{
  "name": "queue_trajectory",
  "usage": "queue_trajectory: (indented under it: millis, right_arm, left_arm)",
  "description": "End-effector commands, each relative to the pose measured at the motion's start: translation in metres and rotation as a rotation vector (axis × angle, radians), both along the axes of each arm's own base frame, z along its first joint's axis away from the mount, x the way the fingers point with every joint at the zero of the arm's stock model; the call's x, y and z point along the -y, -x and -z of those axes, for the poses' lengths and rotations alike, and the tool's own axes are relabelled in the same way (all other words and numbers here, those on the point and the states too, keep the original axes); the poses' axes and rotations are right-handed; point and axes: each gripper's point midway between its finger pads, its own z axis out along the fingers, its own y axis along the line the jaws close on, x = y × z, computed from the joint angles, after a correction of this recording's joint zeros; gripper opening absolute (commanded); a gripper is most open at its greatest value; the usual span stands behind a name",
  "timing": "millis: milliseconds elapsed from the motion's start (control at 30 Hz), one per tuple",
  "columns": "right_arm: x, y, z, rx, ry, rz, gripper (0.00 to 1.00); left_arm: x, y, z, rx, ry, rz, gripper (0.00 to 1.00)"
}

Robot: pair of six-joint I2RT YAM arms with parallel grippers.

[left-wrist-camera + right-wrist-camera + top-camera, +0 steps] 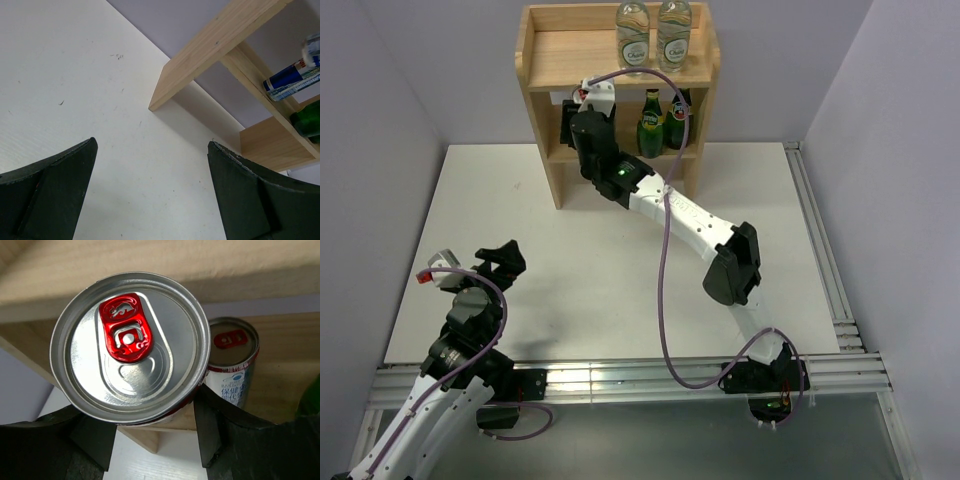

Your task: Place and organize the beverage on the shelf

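I will lower the can with my right gripper next, onto the shelf's middle level, toward its side panel.
The pine shelf [545, 50] stands at the table's far edge. Two clear water bottles [652, 35] stand on the right of its top board. Two green glass bottles [660, 120] stand on the right of the middle tier. My right gripper [582, 112] reaches into the left of the middle tier. In the right wrist view it [142, 410] is shut on a silver can with a red tab [130, 345]. A second can [232, 360] stands just beyond, on the shelf board. My left gripper [500, 258] is open and empty over the near left of the table.
In the left wrist view the open left gripper [152, 145] faces bare white table [75, 75], with the shelf [210, 45], a can [290, 80] and a green bottle [307, 120] at the upper right. A metal rail [820, 260] runs along the table's right edge.
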Motion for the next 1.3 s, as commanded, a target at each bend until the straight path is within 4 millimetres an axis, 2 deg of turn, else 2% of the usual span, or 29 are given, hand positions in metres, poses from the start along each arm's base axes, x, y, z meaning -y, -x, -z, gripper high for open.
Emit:
queue_trajectory:
  millis: [0, 400, 1033, 1133, 1167, 1233, 1267]
  right_arm:
    - [-0.007, 0.000, -0.008, 0.021, -0.023, -0.027, 0.00]
    - [-0.012, -0.010, 0.020, -0.014, -0.005, -0.019, 0.00]
    - [-0.009, -0.032, 0.061, -0.064, 0.027, 0.018, 0.01]
    - [-0.008, -0.034, 0.066, -0.069, 0.032, 0.026, 0.18]
    - [-0.008, -0.034, 0.067, -0.072, 0.033, 0.027, 0.33]
    - [-0.008, -0.034, 0.071, -0.076, 0.034, 0.031, 0.44]
    - [-0.008, -0.034, 0.072, -0.078, 0.037, 0.031, 0.55]
  left_arm:
    - [0.005, -0.002, -0.003, 0.023, 0.002, 0.024, 0.99]
    - [0.007, -0.005, -0.001, 0.014, -0.001, 0.025, 0.99]
    - [0.007, -0.004, -0.003, 0.020, -0.002, 0.029, 1.00]
    - [0.007, -0.004, -0.003, 0.021, -0.003, 0.030, 0.99]
    - [0.007, -0.005, -0.003, 0.019, -0.003, 0.030, 0.99]
    - [0.007, -0.004, -0.003, 0.019, -0.004, 0.029, 0.99]
    - [0.007, -0.005, -0.003, 0.018, -0.004, 0.029, 0.99]
